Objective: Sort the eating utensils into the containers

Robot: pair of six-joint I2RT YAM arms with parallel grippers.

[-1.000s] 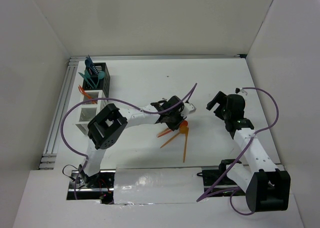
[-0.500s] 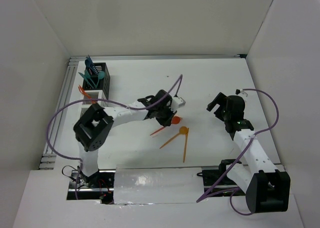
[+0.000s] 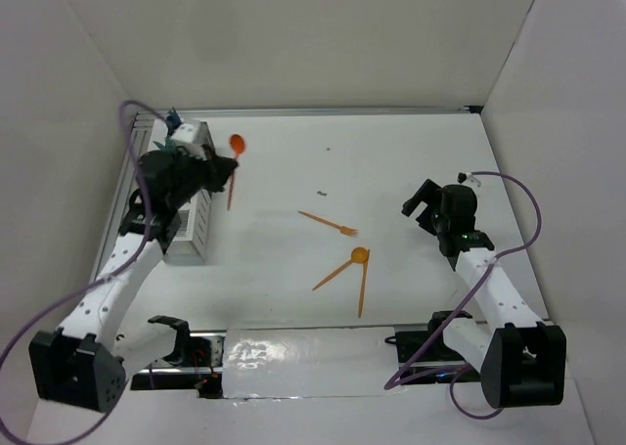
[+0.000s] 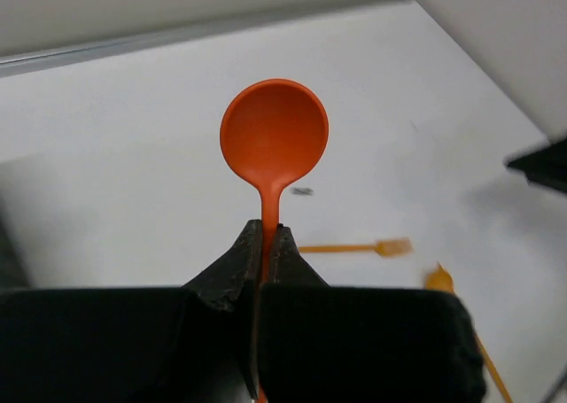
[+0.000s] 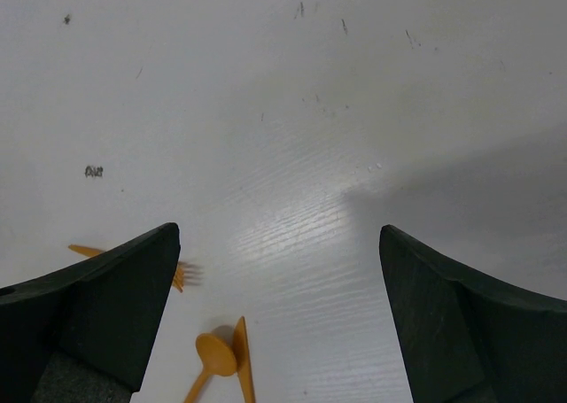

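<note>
My left gripper will turn toward the metal bar, then lower the spoon's handle into the white slatted container [image 3: 186, 226], because the spoon is still hanging outside.
My left gripper [image 3: 221, 175] is shut on the handle of a red-orange spoon [image 3: 236, 147], held in the air beside the containers at the far left. In the left wrist view the spoon's round bowl [image 4: 275, 137] sticks out past the closed left gripper [image 4: 265, 236]. The white slatted container [image 3: 190, 234] shows below the arm; the black one is mostly hidden under it, with teal utensils [image 3: 174, 121] poking out behind. An orange fork [image 3: 328, 222], orange spoon [image 3: 342, 267] and orange knife [image 3: 362, 289] lie mid-table. My right gripper [image 3: 423, 202] hangs open and empty, right of them.
The right wrist view looks down on the orange fork's tines [image 5: 180, 275], the orange spoon [image 5: 215, 354] and the knife tip [image 5: 243, 359] between the wide open right gripper [image 5: 279, 283]. A metal rail [image 3: 122, 205] runs along the table's left edge. White walls enclose the table.
My left arm swung from mid-table to the far left by the containers, carrying the red-orange spoon. The orange fork now lies uncovered. The right arm barely moved.
</note>
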